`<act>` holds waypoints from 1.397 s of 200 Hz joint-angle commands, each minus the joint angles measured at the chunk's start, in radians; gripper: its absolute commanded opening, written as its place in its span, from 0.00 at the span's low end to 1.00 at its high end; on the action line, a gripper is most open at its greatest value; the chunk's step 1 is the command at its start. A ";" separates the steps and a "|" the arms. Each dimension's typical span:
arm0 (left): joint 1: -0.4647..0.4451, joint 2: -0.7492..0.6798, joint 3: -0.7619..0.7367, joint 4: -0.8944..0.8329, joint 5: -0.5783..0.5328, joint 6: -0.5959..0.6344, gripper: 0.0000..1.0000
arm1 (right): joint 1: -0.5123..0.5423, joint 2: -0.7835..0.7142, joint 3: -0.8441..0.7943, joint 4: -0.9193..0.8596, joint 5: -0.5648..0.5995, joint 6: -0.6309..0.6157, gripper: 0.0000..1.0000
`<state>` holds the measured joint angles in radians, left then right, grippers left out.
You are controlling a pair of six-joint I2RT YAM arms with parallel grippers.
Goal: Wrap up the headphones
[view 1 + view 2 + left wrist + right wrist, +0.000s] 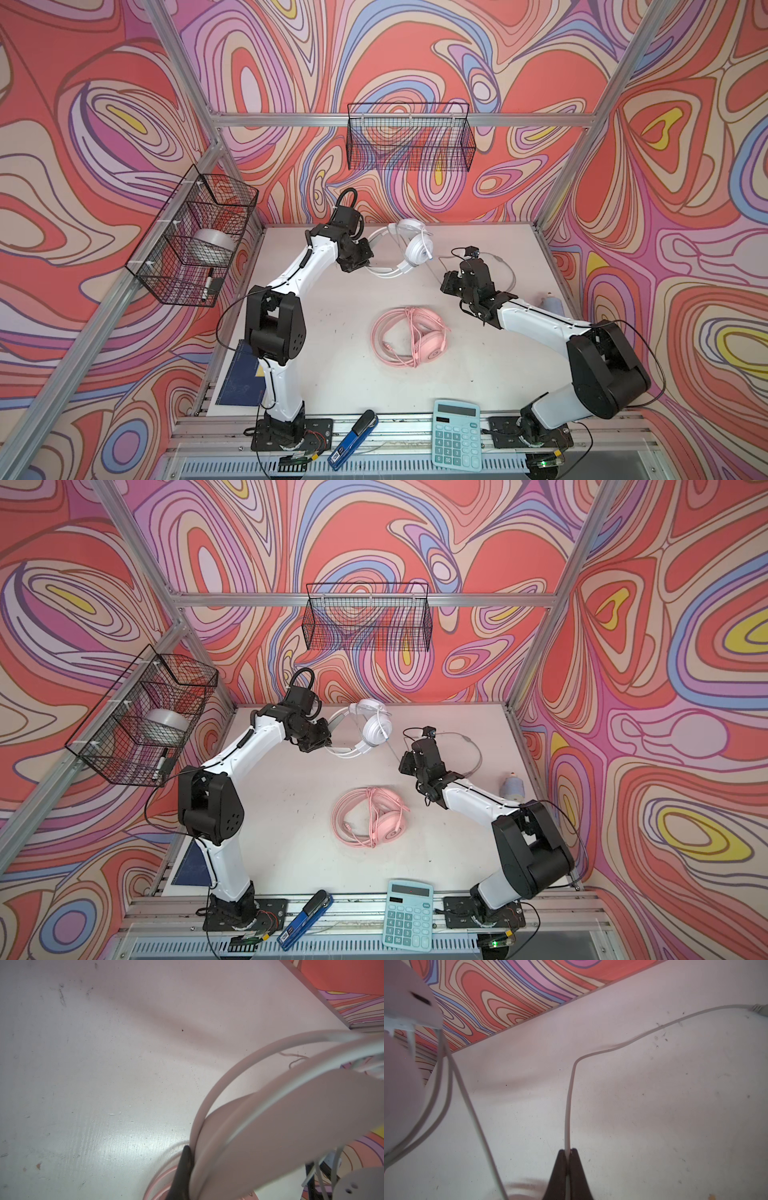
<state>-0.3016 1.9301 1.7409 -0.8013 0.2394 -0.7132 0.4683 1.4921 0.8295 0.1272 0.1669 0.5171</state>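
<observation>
The near white earcup (pixel 418 249) hangs between my grippers, and the grey cord still trails across the table. My right gripper will move toward the earcup next and release the cord.
The white headphones (pixel 419 251) (pixel 376 731) hang above the back of the table, and my left gripper (pixel 365 254) (pixel 329 734) is shut on their headband (pixel 270 1115). In the left wrist view only one dark finger (pixel 184 1169) shows, pressed against the band. The grey cord (pixel 510 270) (pixel 478 754) runs from the earcup down to my right gripper (pixel 444 283) (pixel 402 763), then loops over the table. My right gripper (pixel 568 1150) is shut on that cord (pixel 569 1105). The pink headphones (pixel 415 337) (pixel 374 821) lie mid-table with their pink cord coiled around them, untouched.
A teal calculator (pixel 455 434) and a blue stapler (pixel 352 438) lie on the front rail. A wire basket (pixel 166 286) on the left wall holds a tape roll (pixel 212 247) and a marker. Another wire basket (pixel 409 137) hangs at the back. A small bottle (pixel 550 305) lies at the right edge.
</observation>
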 commanded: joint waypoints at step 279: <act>-0.028 0.160 0.264 -0.295 -0.325 0.095 0.00 | 0.213 -0.152 0.058 0.130 0.196 -0.394 0.01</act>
<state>-0.3359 2.1036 2.0014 -1.0946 -0.0071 -0.6090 0.6731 1.3495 0.8402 0.2573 0.2714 0.0410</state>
